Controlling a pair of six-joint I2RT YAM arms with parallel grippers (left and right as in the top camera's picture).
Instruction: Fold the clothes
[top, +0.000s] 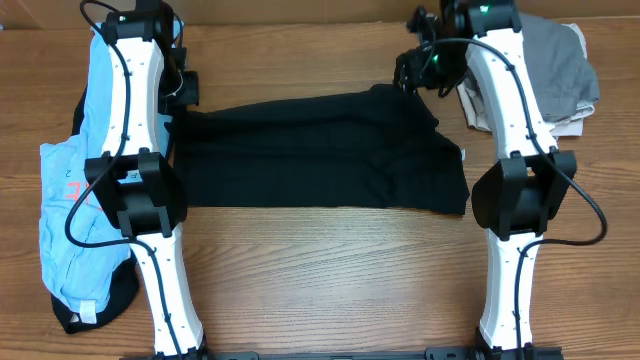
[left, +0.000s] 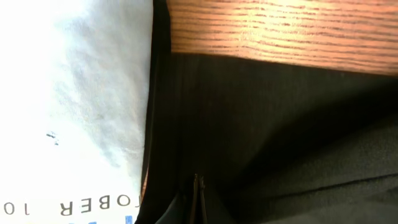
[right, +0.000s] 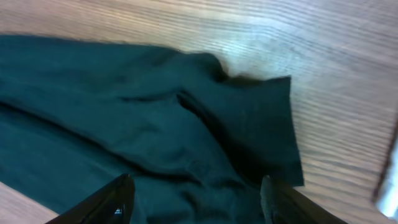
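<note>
My left gripper moves back and down next and lays its tented cloth onto the folded T-shirt's end (top: 196, 165), then releases. That end lies below it and toward my base.
The black T-shirt (top: 310, 150) of the clothes lies folded into a wide band across the middle of the table. My left gripper (top: 185, 88) is at the band's far left corner. In the left wrist view its fingertips (left: 199, 186) are pressed together with black cloth (left: 280, 137) tented up around them. My right gripper (top: 412, 72) hovers over the far right corner. Its fingers (right: 121, 196) stand wide apart above the rumpled cloth (right: 124, 106) with nothing between them.
A light blue printed garment (top: 65, 200) lies along the left edge over another dark one (top: 95, 310), and shows close beside the left gripper (left: 74, 93). A grey garment (top: 560, 65) is heaped at the far right. Bare wooden table (top: 330, 280) lies in front.
</note>
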